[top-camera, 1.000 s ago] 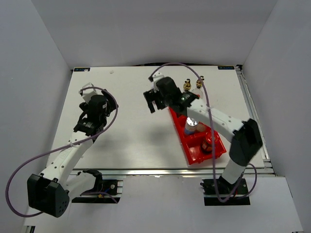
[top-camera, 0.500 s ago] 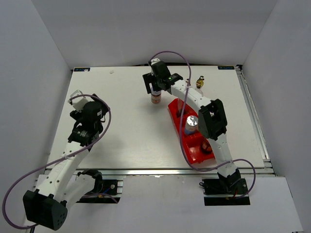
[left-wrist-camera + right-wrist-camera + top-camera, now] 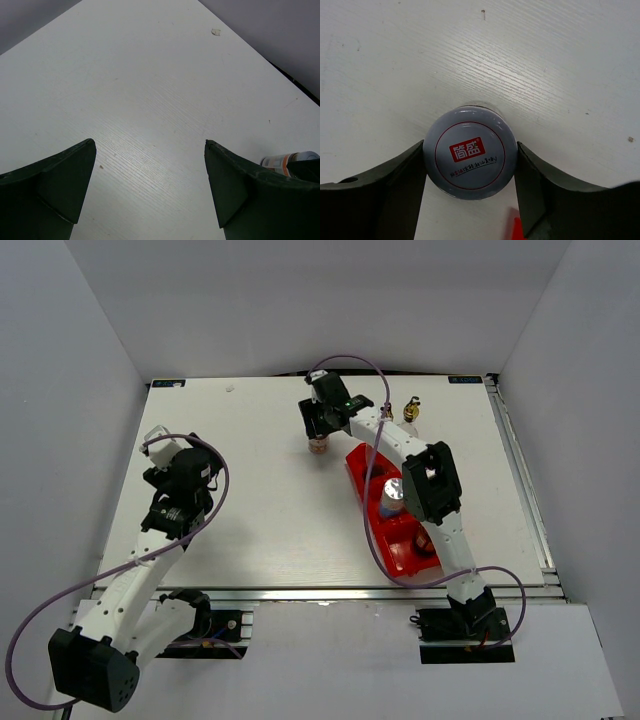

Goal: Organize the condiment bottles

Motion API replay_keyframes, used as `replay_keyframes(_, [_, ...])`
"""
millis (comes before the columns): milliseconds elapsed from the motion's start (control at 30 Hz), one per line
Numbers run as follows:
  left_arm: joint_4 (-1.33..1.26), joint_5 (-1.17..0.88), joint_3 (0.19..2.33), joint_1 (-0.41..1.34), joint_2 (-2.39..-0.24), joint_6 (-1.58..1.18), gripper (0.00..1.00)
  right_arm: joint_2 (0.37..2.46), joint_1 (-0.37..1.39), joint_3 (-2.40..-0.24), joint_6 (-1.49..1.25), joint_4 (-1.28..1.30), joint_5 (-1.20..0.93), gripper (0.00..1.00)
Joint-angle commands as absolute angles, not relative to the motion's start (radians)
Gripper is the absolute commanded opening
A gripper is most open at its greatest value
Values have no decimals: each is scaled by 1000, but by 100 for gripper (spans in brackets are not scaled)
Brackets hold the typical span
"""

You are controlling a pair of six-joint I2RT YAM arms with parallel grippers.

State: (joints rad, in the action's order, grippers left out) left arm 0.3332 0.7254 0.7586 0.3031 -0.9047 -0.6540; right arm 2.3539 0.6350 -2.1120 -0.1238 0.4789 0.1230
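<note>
Next, my right gripper will lift the jar, then swing it back over the red bin's near end to lower and release it.
A grey-lidded jar point(image 3: 470, 152) with a red logo on its lid stands on the white table point(image 3: 545, 60), and my right gripper point(image 3: 470, 144) is shut on it, both fingers pressing against the lid's sides. From above, that jar point(image 3: 318, 447) shows just below the right gripper point(image 3: 319, 426), left of the red bin point(image 3: 405, 555). The bin holds a silver-topped shaker point(image 3: 392, 492) and a red-lidded jar point(image 3: 424, 541). A gold-stoppered bottle point(image 3: 411, 409) stands at the far right. My left gripper point(image 3: 150, 145) is open above bare table.
The right arm point(image 3: 400, 445) stretches over the bin's far end. A small paper scrap point(image 3: 216, 32) lies near the table's far edge. The grey-lidded jar point(image 3: 285, 162) peeks past the left gripper's right finger. Grey walls enclose the table.
The right gripper moved a little farther back, came down over the grey-lidded jar and closed onto it. The left arm drew back toward the left.
</note>
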Motion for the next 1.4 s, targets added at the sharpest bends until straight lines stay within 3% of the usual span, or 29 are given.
replay_keyframes(0, [333,741,764,298,-896,-652,98,2318,632,-2109,-117,446,74,59])
replay_keyframes(33, [331,741,764,298,-893,-652,98,2304,634,-2099,-114,442,68,47])
replay_keyframes(133, [333,732,769,299,-887,-649,98,2269,649,-2083,-78,454,35,29])
replay_keyframes(333, [336,713,767,298,-879,-652,98,2055,757,-1893,-5,425,48,12])
replay_keyframes(633, [316,657,756,298,-873,-653,98,1542,940,-1227,-132,232,20,10])
replay_keyframes(833, [293,603,746,296,-877,-647,98,1214,957,-976,-247,319,126,9])
replay_keyframes(1100, [291,598,738,296,-879,-644,98,1008,957,-940,-363,578,327,8])
replay_keyframes(1367, [288,601,735,295,-873,-641,98,936,943,-908,-472,739,455,8])
